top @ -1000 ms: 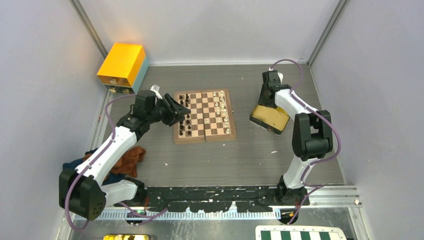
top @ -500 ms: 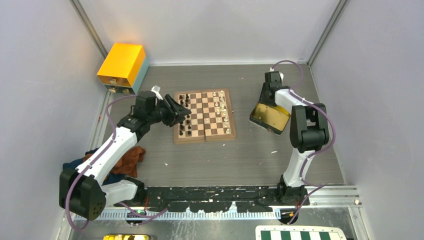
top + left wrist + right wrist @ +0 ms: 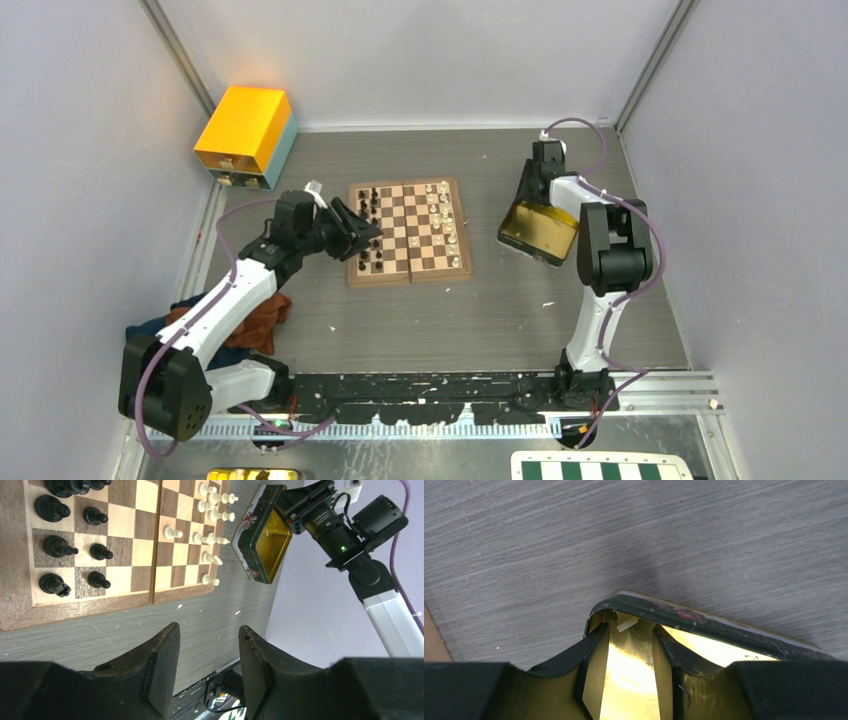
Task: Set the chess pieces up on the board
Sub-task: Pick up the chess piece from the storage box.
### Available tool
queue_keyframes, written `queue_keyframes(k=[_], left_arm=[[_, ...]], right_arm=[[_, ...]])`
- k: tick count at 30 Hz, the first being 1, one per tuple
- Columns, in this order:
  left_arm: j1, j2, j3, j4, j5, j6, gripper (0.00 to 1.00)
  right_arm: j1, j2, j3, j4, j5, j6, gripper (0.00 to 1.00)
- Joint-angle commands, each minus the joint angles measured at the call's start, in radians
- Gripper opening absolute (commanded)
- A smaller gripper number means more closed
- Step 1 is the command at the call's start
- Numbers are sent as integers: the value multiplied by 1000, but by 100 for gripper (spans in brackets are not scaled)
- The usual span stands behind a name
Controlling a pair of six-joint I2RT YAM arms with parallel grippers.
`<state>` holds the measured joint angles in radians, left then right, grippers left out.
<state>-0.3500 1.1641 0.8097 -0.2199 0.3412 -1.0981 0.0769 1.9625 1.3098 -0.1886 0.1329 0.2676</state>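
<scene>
My right gripper should next move gently outward into the tray's far corner and close around the small white piece [image 3: 626, 623], because the piece is in front of the open fingers.
The wooden board [image 3: 410, 277] lies mid-table, with black chess pieces [image 3: 372, 195] along its left side and white ones [image 3: 442, 200] along its right. My left gripper [image 3: 365, 232] hovers over the board's left edge, open. In the left wrist view nothing sits between its fingers [image 3: 160, 652], and the board [image 3: 75, 611] with black pieces [image 3: 52, 510] and white pieces [image 3: 215, 515] lies beyond. My right gripper [image 3: 630, 630] is open inside the gold tray [image 3: 704, 620]. A small white piece [image 3: 626, 624] lies in the tray's corner just past the fingertips, ungripped.
A yellow box [image 3: 247, 130] stands at the back left. A brown and blue cloth [image 3: 262, 318] lies by the left arm. The gold tray [image 3: 545, 238] sits right of the board. A green-and-white checkered board [image 3: 600, 468] shows at the bottom edge. Grey walls enclose the table.
My right gripper has moved towards the tray's far left corner. My left gripper has slid a little towards the near side along the board's left edge.
</scene>
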Motion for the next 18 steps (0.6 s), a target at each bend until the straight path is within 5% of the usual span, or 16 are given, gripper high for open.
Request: queue_keyframes(k=[1, 18], left_arm=[[7, -42, -37, 107, 0, -30, 48], [-9, -6, -38, 167, -39, -51, 47]], right_arm=[[-2, 13, 70, 22, -32, -9, 42], [-9, 188, 322, -187, -88, -15, 39]])
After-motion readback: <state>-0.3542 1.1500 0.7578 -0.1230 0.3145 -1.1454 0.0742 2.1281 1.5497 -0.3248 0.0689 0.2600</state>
